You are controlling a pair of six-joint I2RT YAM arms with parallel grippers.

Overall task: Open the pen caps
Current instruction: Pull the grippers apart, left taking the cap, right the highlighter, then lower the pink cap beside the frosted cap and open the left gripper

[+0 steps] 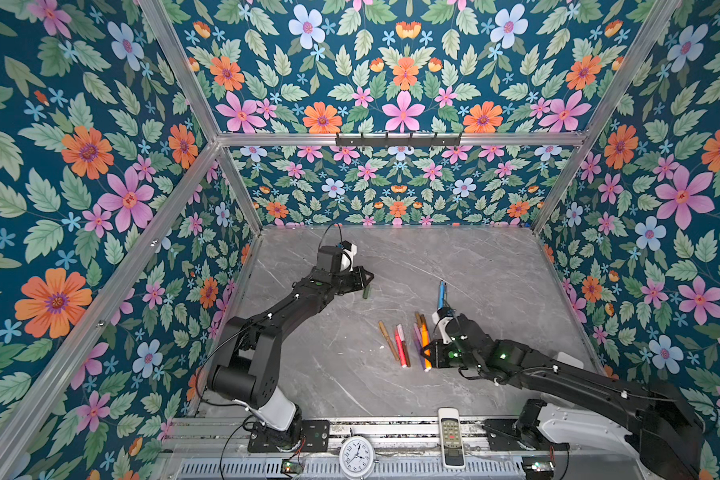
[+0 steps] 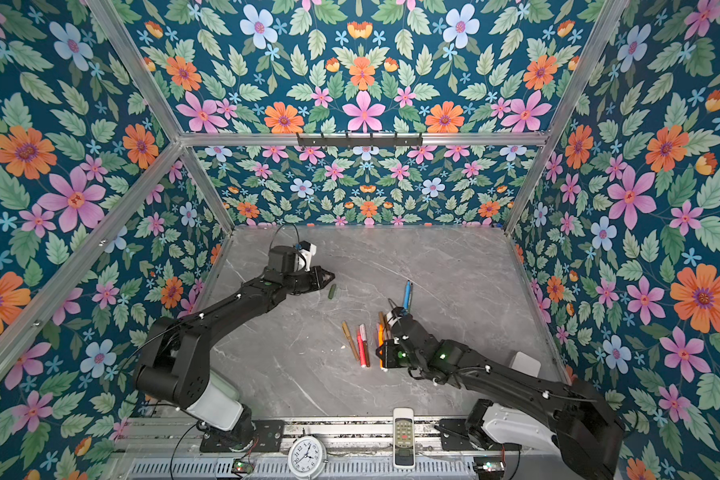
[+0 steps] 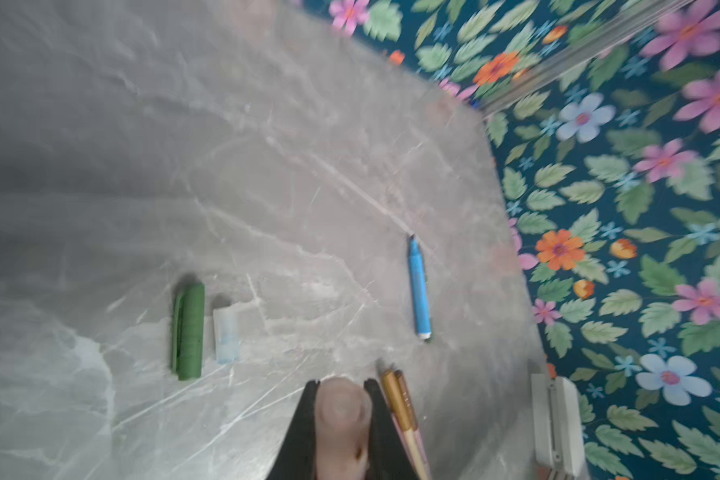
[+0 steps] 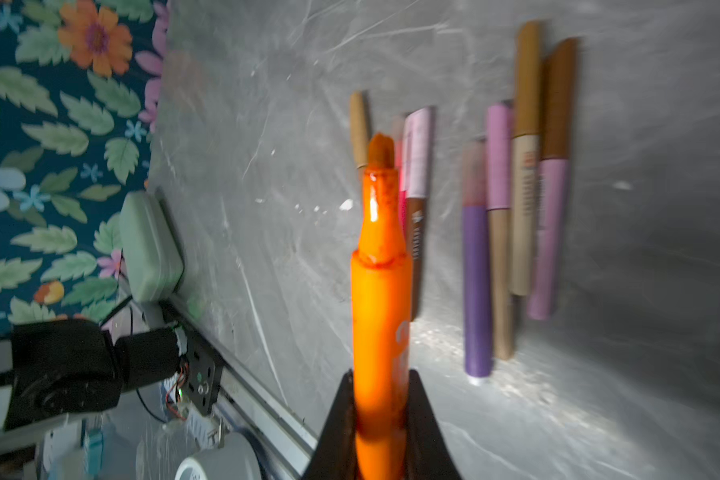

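My left gripper tilts downward next and lowers to the bare tabletop beside the clear pale cap (image 3: 226, 334). It then releases the reddish cap, since that spot lies below it.
My right gripper (image 4: 381, 376) is shut on an orange pen (image 4: 381, 266); its cap is off and the felt tip points away from the jaws. In a top view that gripper (image 1: 425, 354) hangs over a row of capped pens (image 1: 400, 345) in tan, pink, brown and purple. Toward the back left, my left gripper (image 3: 341, 384) is shut on a translucent reddish pen cap (image 3: 341, 415). On the table near it lie a green cap (image 3: 188, 330), a clear pale cap (image 3: 226, 334) and an uncapped blue pen (image 3: 419, 286).
A white remote (image 1: 451, 436) and a round clock (image 1: 356, 457) sit on the front rail. A pale box (image 1: 570, 359) lies by the right wall. Flowered walls enclose the grey marble table (image 1: 495, 270) on three sides.
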